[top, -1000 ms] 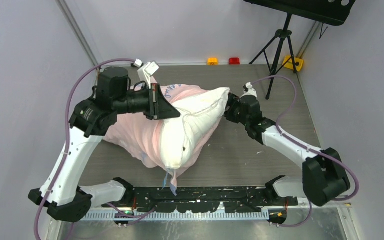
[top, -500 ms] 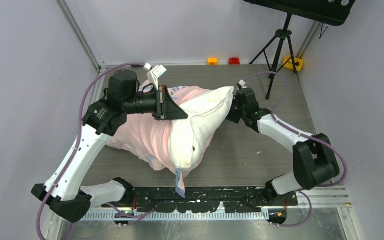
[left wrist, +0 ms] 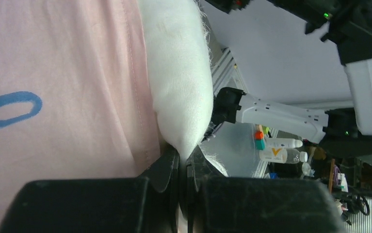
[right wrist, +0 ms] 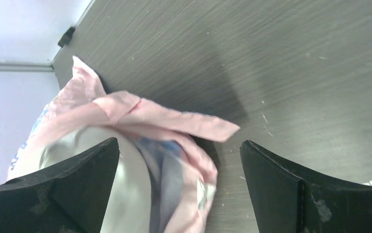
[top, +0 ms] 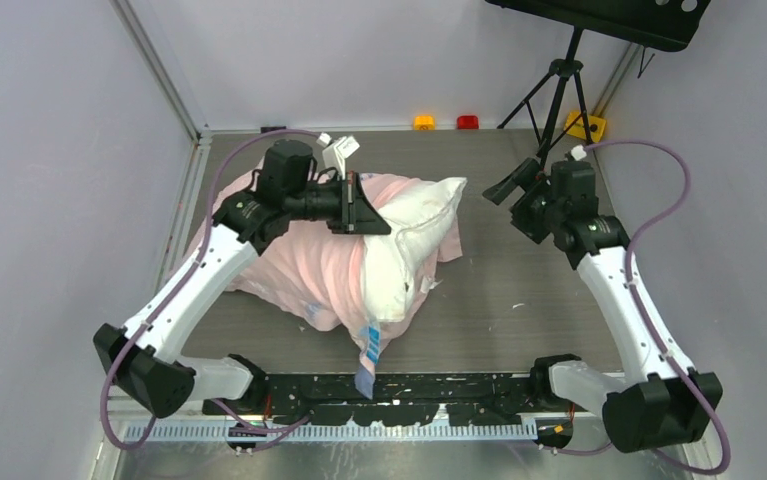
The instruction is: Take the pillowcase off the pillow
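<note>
The fold of the white pillow goes with my left gripper toward the bare table beyond that pillow end (top: 499, 262) next for release. The bare pillow end bulges past the pink pillowcase hem.
The white pillow (top: 414, 235) lies mid-table, its right half bare, with a blue-and-white tag (top: 367, 345) hanging at its near edge. The pale pink pillowcase (top: 289, 265) is bunched over its left half. My left gripper (top: 374, 225) is shut on a fold of the white pillow (left wrist: 181, 87), right beside the pink pillowcase hem (left wrist: 67, 73). My right gripper (top: 504, 190) is open and empty, away from the pillow's far right corner. In the right wrist view my right gripper (right wrist: 179, 187) looks down at pink pillowcase cloth (right wrist: 169, 119) and white pillow (right wrist: 118, 204).
A black tripod (top: 559, 90) stands at the back right by a yellow block (top: 584, 125). Small orange (top: 424, 122) and red (top: 468, 122) blocks sit at the far edge. Grey walls close in left, right and behind. Bare table (top: 519, 290) lies right of the pillow.
My right gripper has let go of the pillow's right corner, opened and pulled back to the right. My left gripper has moved right and down, still holding the pillow.
</note>
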You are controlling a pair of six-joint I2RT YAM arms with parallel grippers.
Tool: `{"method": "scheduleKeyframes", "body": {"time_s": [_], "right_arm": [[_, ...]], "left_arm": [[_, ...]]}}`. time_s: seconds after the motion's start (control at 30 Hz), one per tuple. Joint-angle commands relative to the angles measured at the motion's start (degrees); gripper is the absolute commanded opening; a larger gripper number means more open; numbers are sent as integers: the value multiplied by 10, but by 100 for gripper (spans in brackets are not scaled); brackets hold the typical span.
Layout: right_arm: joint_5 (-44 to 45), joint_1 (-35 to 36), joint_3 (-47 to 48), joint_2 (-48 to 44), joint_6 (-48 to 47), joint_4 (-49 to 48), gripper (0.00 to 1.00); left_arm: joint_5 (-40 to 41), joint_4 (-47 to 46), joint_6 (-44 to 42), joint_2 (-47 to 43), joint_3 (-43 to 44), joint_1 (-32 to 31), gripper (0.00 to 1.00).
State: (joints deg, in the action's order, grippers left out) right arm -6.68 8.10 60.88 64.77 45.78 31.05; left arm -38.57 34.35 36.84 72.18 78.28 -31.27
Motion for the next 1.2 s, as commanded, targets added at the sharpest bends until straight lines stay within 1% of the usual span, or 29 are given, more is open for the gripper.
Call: {"method": "scheduleKeyframes", "body": {"time_s": [0.0, 0.1, 0.13, 0.2, 0.23, 0.27, 0.3, 0.33, 0.37, 0.4, 0.47, 0.5, 0.53, 0.57, 0.67, 0.73, 0.8, 0.9, 0.97, 1.03, 1.07, 1.13, 1.17], "right_arm": [[27, -10, 20, -84, 51, 69, 100], [-54, -8, -17, -131, 105, 23, 100], [-99, -8, -41, -141, 128, -3, 100], [-151, -6, -65, -151, 166, -42, 100], [-161, 1, -72, -154, 175, -59, 100], [-155, 18, -78, -156, 175, -70, 100], [-131, 41, -79, -157, 167, -70, 100], [-102, 65, -79, -155, 156, -66, 100], [-76, 91, -79, -150, 145, -64, 100], [-60, 116, -81, -141, 144, -65, 100], [-56, 128, -86, -117, 156, -77, 100], [-59, 128, -91, -107, 164, -85, 100], [-62, 129, -95, -100, 169, -90, 100], [-61, 129, -98, -95, 170, -90, 100], [-31, 128, -102, -93, 155, -66, 100], [-7, 129, -100, -97, 118, -36, 100], [12, 129, -101, -108, 75, -4, 100], [37, 129, -108, -134, 22, 45, 100], [0, 129, -129, -152, -9, 43, 100], [-71, 128, -157, -165, -11, 10, 100], [-107, 128, -178, -173, -3, -21, 100], [-155, 129, -235, -184, 43, -98, 100], [-165, 129, -260, -187, 68, -138, 100]], "left_arm": [[29, -90, -4, 35, 10, -1, 0], [21, -92, -7, 76, 38, -8, 0], [19, -92, -8, 86, 49, -13, 0], [24, -92, -13, 100, 63, -24, 0], [29, -92, -16, 104, 69, -31, 0], [34, -91, -21, 108, 72, -37, 3], [36, -91, -25, 110, 75, -42, 8], [36, -89, -29, 112, 76, -46, 17], [30, -83, -36, 115, 79, -51, 30], [22, -76, -41, 117, 82, -55, 45], [12, -38, -52, 120, 96, -60, 73], [20, -9, -62, 118, 110, -62, 83], [38, 27, -77, 114, 124, -67, 87], [67, 61, -93, 107, 140, -72, 87], [219, 157, -138, 78, 180, -107, 87], [323, 207, -163, 74, 200, -141, 87], [399, 241, -178, 83, 214, -176, 88], [457, 258, -178, 103, 213, -215, 90], [473, 250, -176, 117, 206, -233, 91], [497, 244, -174, 134, 203, -249, 91], [508, 244, -174, 144, 206, -255, 92], [521, 242, -170, 164, 211, -258, 92], [520, 238, -169, 171, 213, -258, 93]]}}
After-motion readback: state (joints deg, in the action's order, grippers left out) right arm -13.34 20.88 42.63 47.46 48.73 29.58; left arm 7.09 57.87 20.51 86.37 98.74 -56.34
